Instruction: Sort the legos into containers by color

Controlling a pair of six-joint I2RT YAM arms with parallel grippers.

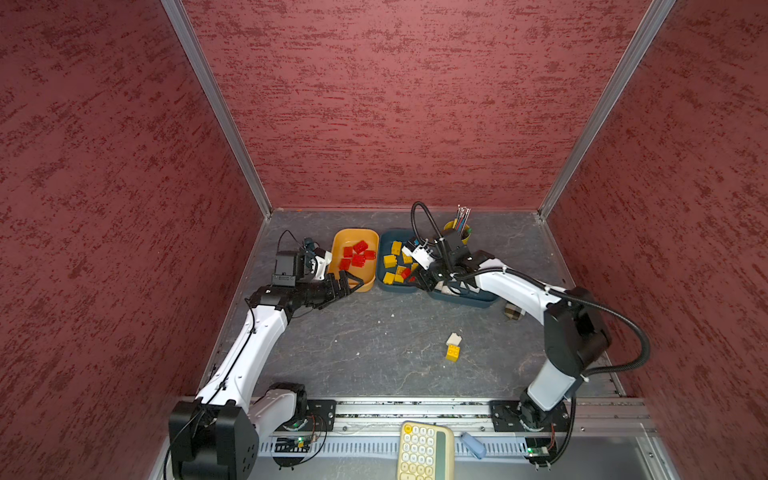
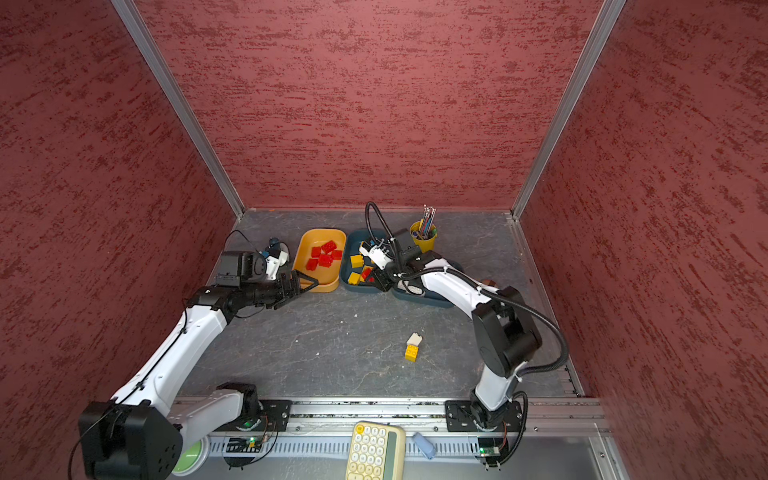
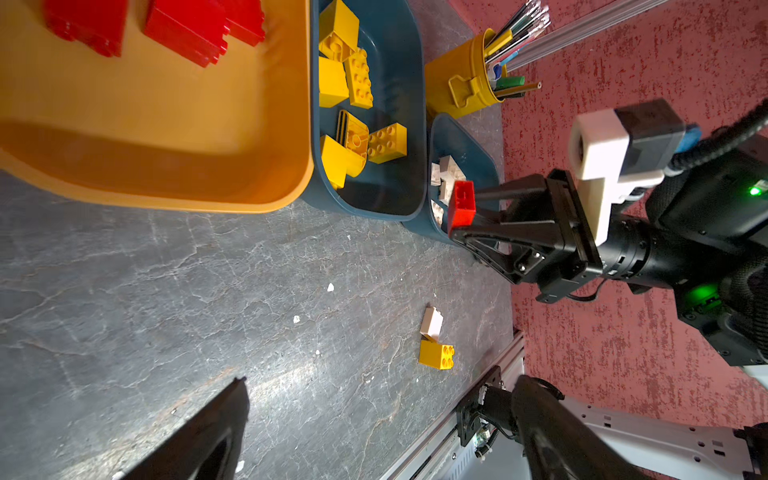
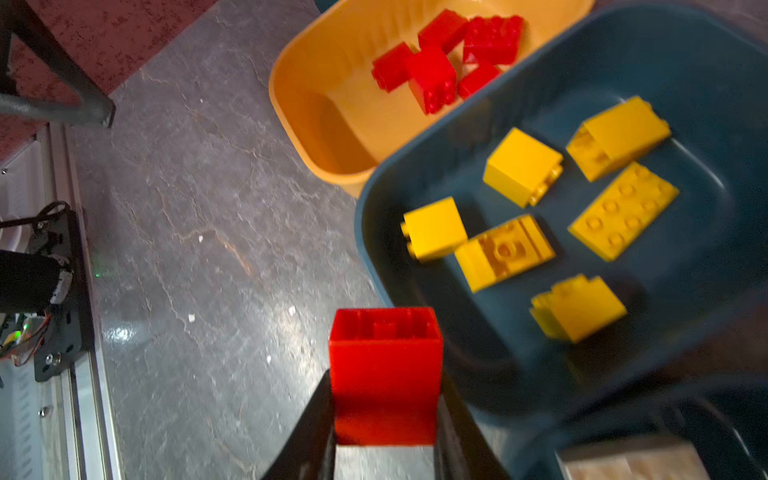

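Note:
My right gripper holds the red lego, and the near part of the orange-yellow container's bottom is beyond the yellow legos. I need to move my right gripper across them next and release the red lego by matching ones.
My right gripper [image 4: 384, 382] is shut on a red lego [image 4: 385, 365], held above the table by the front corner of the teal container [image 4: 706, 104] that holds several yellow legos [image 1: 390, 261]. In both top views the red lego [image 1: 406, 273] shows at that container's near edge. The orange-yellow container [image 1: 345, 239] holds several red legos [image 1: 358, 254]. A second teal container [image 1: 478, 301] with white legos [image 3: 446, 172] lies partly under my right arm. My left gripper [image 1: 355, 284] stands open and empty at the orange container's front edge. A white lego [image 1: 454, 339] and a yellow lego [image 1: 453, 352] lie loose on the table.
A yellow cup of pens [image 1: 457, 230] stands behind the teal containers. A small brown object [image 1: 514, 311] lies beside my right arm. A cream keypad [image 1: 422, 451] and a blue item [image 1: 473, 444] sit beyond the front rail. Red walls close in three sides.

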